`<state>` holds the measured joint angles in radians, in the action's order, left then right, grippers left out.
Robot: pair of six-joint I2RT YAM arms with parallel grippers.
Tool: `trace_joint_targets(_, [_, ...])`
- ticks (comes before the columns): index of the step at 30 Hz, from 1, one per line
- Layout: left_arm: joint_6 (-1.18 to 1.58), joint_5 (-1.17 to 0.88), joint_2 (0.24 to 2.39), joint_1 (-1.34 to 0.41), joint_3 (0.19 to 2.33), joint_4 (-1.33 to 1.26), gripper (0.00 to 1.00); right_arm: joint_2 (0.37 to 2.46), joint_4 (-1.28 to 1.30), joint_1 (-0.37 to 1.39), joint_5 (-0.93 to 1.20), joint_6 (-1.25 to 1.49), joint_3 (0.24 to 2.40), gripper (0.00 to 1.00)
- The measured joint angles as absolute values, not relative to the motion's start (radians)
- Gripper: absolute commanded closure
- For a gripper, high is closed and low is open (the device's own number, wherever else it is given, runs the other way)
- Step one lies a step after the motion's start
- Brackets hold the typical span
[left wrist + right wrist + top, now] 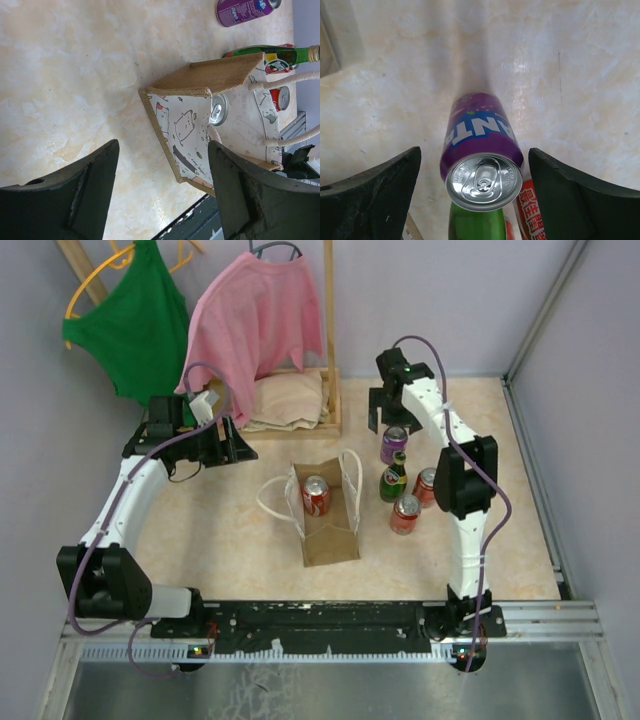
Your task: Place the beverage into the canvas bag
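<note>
My right gripper will move down next over the upper part of the purple Fanta can (395, 438) (482, 161) and then close.
The tan canvas bag (328, 525) with white cord handles stands open at the table's middle with a red can (316, 495) inside; its printed outer side shows in the left wrist view (187, 125). A purple Fanta can (393, 444) stands upright to its right, also in the right wrist view (482, 155). My right gripper (388, 416) is open, above the purple can, one finger on each side, not touching. My left gripper (238, 445) is open and empty, left of the bag.
A green bottle (393, 480) and two red cans (405, 514) (426, 485) stand beside the purple can. A wooden rack (330, 360) with pink and green garments and a folded beige cloth (288, 400) stands at the back. Walls close the sides.
</note>
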<state>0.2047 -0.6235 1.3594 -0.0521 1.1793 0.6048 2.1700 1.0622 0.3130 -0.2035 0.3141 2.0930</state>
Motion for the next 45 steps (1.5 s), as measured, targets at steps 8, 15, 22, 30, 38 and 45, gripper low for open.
trace_joint_targets(8, [0.203,-0.623,1.359,-0.052,1.179,0.604,0.22,2.170,1.051,0.298,-0.194,0.314,1.967,0.14])
trace_joint_targets(15, [0.203,-0.624,1.359,-0.052,1.179,0.604,0.22,2.169,1.032,0.296,-0.187,0.312,1.950,0.33])
trace_joint_targets(22, [0.203,-0.624,1.359,-0.052,1.179,0.604,0.22,2.164,1.021,0.293,-0.181,0.307,1.943,0.99])
trace_joint_targets(30, [0.203,-0.624,1.359,-0.052,1.179,0.604,0.23,2.129,1.003,0.292,-0.141,0.302,1.939,1.00])
trace_joint_targets(38, [0.203,-0.626,1.359,-0.052,1.179,0.604,0.23,1.838,0.842,0.292,0.003,0.301,1.926,1.00])
trace_joint_targets(45, [0.203,-0.632,1.360,-0.052,1.179,0.604,0.23,1.629,0.789,0.377,0.096,0.302,1.957,1.00])
